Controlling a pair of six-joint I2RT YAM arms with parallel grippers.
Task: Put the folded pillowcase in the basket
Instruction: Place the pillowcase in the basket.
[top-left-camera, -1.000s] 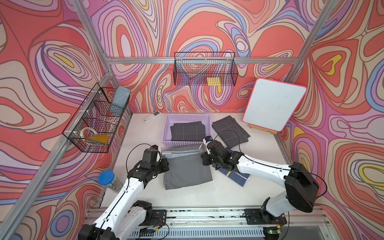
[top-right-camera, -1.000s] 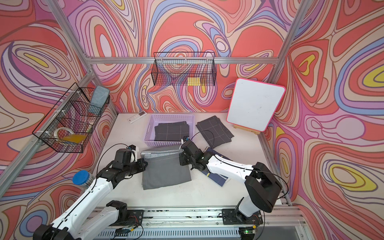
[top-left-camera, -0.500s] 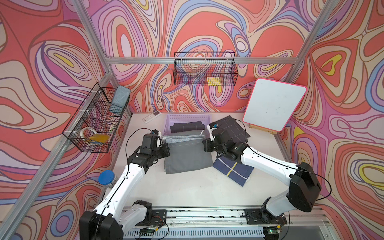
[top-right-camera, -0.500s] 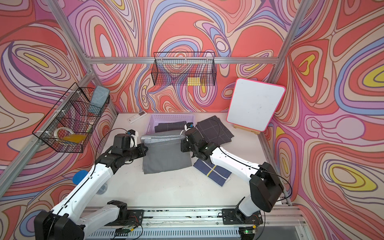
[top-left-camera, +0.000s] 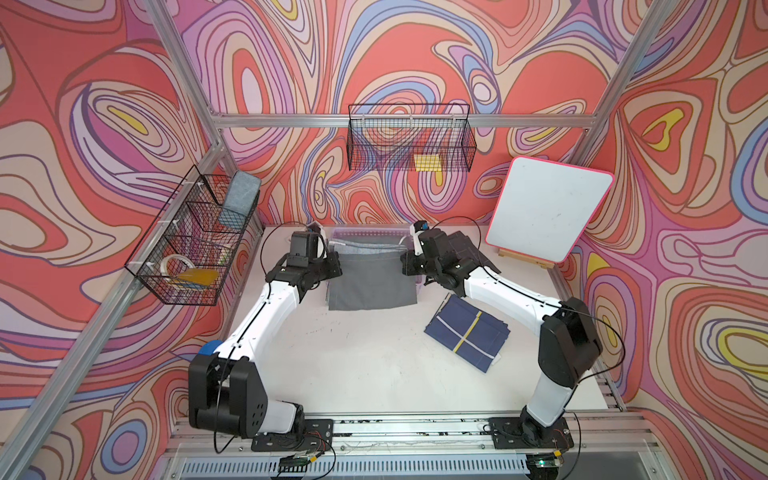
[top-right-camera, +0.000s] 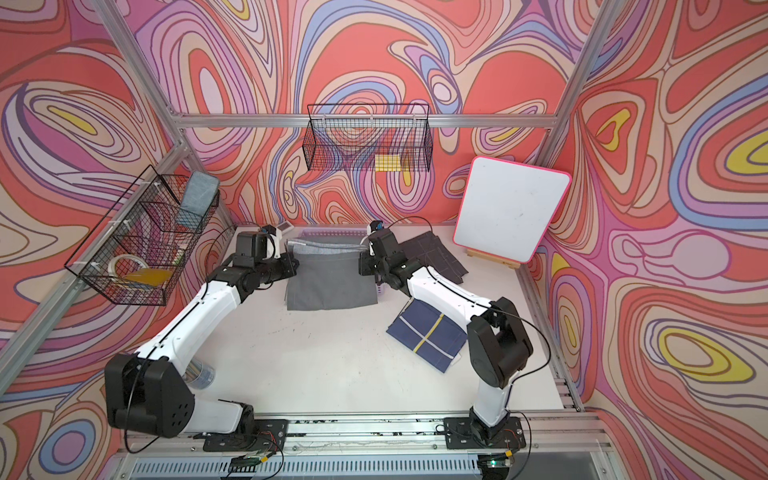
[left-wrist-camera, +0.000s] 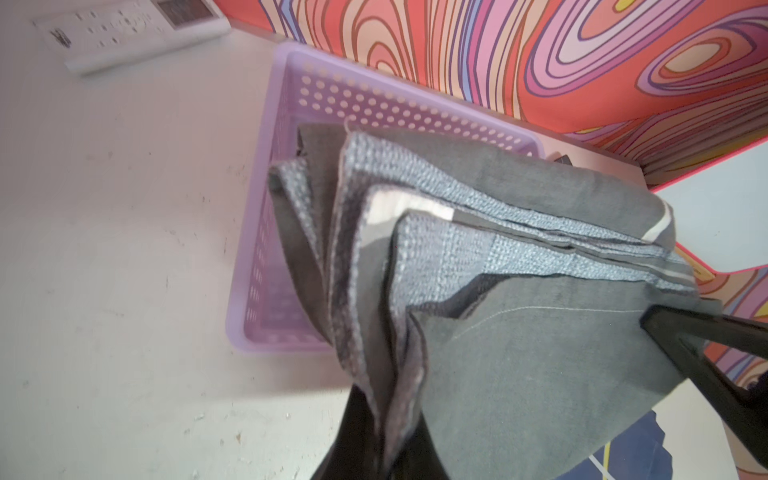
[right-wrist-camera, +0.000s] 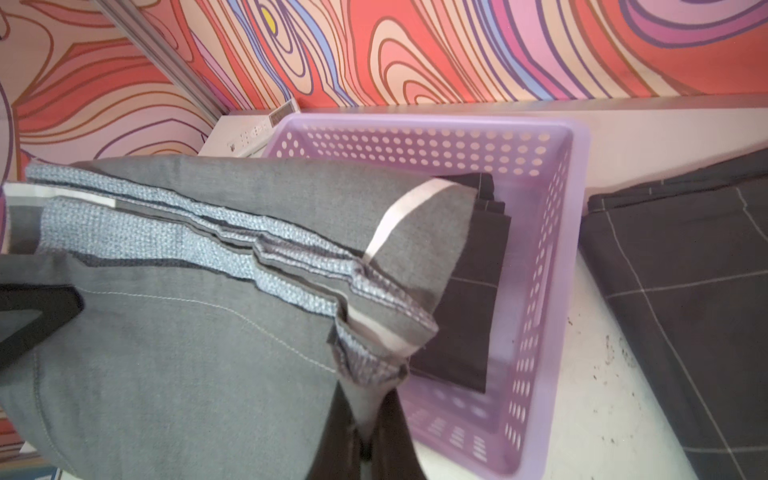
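The left gripper moves outward next, then lowers toward the basket's far side (top-left-camera: 372, 231) (left-wrist-camera: 384, 106) and releases the pillowcase, since it drapes past the basket's near rim.
The folded grey pillowcase (top-left-camera: 372, 278) hangs stretched between my two grippers, its top edge raised over the lilac basket (top-left-camera: 365, 229) and its lower part draping down in front of it. My left gripper (top-left-camera: 334, 266) is shut on the pillowcase's left corner (left-wrist-camera: 519, 353). My right gripper (top-left-camera: 405, 264) is shut on its right corner (right-wrist-camera: 166, 353). The wrist views show the basket's perforated walls (left-wrist-camera: 291, 104) (right-wrist-camera: 557, 249) just beyond the cloth, with a dark checked cloth (right-wrist-camera: 465, 291) lying inside. In both top views the pillowcase hides most of the basket.
Another dark checked cloth (top-left-camera: 461, 245) lies right of the basket, under the right arm. A navy folded cloth with a yellow stripe (top-left-camera: 467, 332) lies at the front right. A whiteboard (top-left-camera: 548, 212) leans at the back right. A white remote (left-wrist-camera: 133, 29) lies left of the basket. Black wire baskets (top-left-camera: 409, 141) (top-left-camera: 195, 245) hang on the walls.
Both grippers have lifted the pillowcase off the table and carried it toward the back wall, so it now covers the basket. The navy cloth has come fully into view.
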